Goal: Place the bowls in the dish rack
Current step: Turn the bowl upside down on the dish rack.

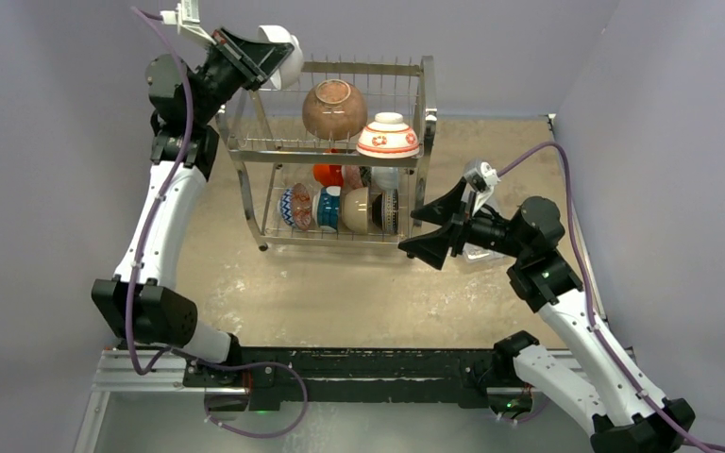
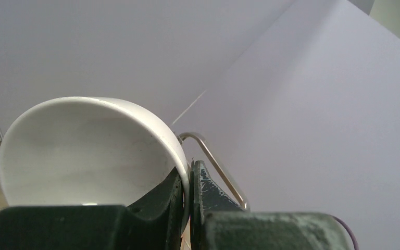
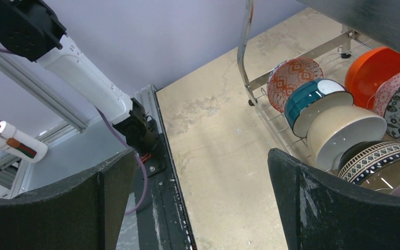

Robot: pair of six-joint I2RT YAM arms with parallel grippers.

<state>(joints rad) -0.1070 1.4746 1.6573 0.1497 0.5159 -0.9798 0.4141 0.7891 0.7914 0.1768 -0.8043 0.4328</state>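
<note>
The left gripper moves back and down onto the upper shelf's bare wires beside the brown bowl point(image 1: 334, 109) next to release the white bowl, since that spot is empty.
My left gripper point(image 1: 266, 54) is raised over the back-left corner of the steel dish rack point(image 1: 429, 104) and is shut on the rim of a plain white bowl point(image 1: 289, 55). In the left wrist view the jaws pinch that white bowl point(image 2: 88, 151) at its edge, beside a rack wire point(image 2: 216, 164). A brown bowl point(image 1: 334, 109) and a red-and-white bowl point(image 1: 388, 138) sit on the upper shelf. Several bowls stand in the lower shelf, among them an orange one point(image 3: 377, 67), a teal one point(image 3: 312, 96) and a cream one point(image 3: 349, 130). My right gripper point(image 1: 431, 232) hangs open and empty by the rack's front-right leg.
A rack leg point(image 3: 247, 52) rises close to my right gripper point(image 3: 200, 153). A clear plastic object point(image 1: 480, 251) lies partly hidden behind the right wrist. Bare tan tabletop point(image 1: 340, 293) stretches from the rack to the black base rail point(image 1: 359, 368). Grey walls close in on three sides.
</note>
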